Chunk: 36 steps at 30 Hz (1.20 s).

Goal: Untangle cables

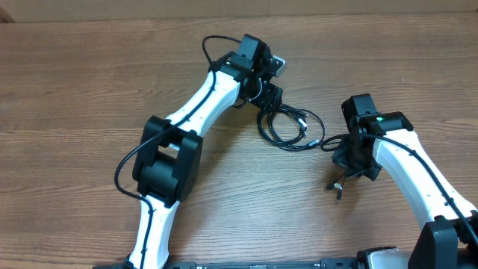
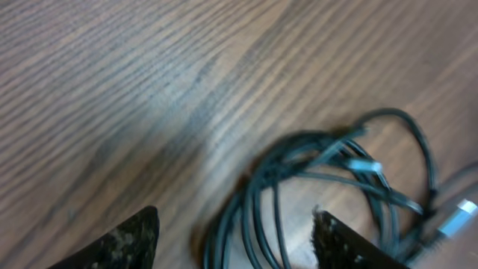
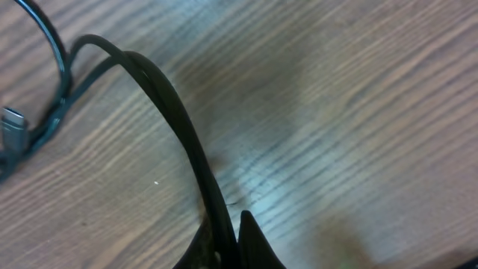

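My right gripper has the coiled bundle (image 1: 297,146) (image 3: 51,119) to its left in the overhead view, so next it will tilt and swing toward the bundle and release the two cable ends it holds.
The cables (image 1: 287,127) lie as a bundle of loose black loops on the wooden table, between the two arms. My left gripper (image 1: 267,101) is at the bundle's left edge. In the left wrist view the left gripper (image 2: 235,235) is open, with several cable strands (image 2: 261,217) lying between its fingertips and metal-tipped plugs (image 2: 364,164) further right. My right gripper (image 1: 345,153) is at the bundle's right end. In the right wrist view the right gripper (image 3: 228,243) is shut on two black cable strands (image 3: 175,127) that arch away to the upper left, where a plug (image 3: 13,123) shows.
The wooden table (image 1: 89,97) fills every view. Two cable ends with plugs stick (image 1: 337,187) out just below my right gripper. Both white arms reach in from the front edge.
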{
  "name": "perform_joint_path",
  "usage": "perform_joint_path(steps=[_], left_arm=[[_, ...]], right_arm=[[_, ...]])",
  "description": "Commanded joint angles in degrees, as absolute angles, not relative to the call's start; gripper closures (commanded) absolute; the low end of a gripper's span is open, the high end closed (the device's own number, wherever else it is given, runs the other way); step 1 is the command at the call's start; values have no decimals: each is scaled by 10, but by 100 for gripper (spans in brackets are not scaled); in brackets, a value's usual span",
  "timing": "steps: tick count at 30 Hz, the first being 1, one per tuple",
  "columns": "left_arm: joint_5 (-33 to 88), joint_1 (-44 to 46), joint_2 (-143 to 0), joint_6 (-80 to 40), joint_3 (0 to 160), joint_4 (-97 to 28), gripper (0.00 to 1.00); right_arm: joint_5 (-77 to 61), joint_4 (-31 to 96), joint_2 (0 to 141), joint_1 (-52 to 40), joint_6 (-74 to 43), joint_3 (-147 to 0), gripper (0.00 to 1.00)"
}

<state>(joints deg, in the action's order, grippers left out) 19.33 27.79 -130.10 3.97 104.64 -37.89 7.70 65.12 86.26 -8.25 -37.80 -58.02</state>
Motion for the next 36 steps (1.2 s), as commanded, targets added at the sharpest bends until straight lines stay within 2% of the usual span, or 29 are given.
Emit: perform_joint_path(steps=[1, 5, 8, 14, 15, 16, 20, 27, 29, 31, 36], left_arm=[[148, 285, -1337, -29, 1042, -369, 36], [150, 289, -1345, -54, 1042, -377, 39], [150, 297, -1345, -54, 1042, -413, 54], [157, 316, -1346, -53, 1042, -492, 58], [162, 317, -1346, -53, 1042, -494, 64], [165, 319, -1346, -53, 1042, -495, 96], [163, 308, -1319, -53, 1079, -523, 96], [165, 267, -1148, -89, 1177, -537, 96], [165, 267, -1098, -93, 1177, -533, 96], [165, 267, -1057, -93, 1177, -534, 96], [165, 257, -1014, -95, 1177, -527, 96]], right_arm=[[63, 634, 862, -80, -388, -580, 96], [64, 629, 862, -80, -388, -580, 96], [64, 622, 862, -80, -387, -580, 96], [63, 607, 862, -80, -386, -580, 95], [63, 606, 862, -80, -386, -580, 95], [63, 604, 862, -80, -386, -580, 95], [63, 592, 862, -80, -386, -580, 95], [14, 548, 862, -80, -385, -580, 95], [-44, 524, 862, -80, -345, -580, 95], [-159, 491, 862, -80, -279, -580, 95], [-379, 447, 862, -80, -149, -580, 96]])
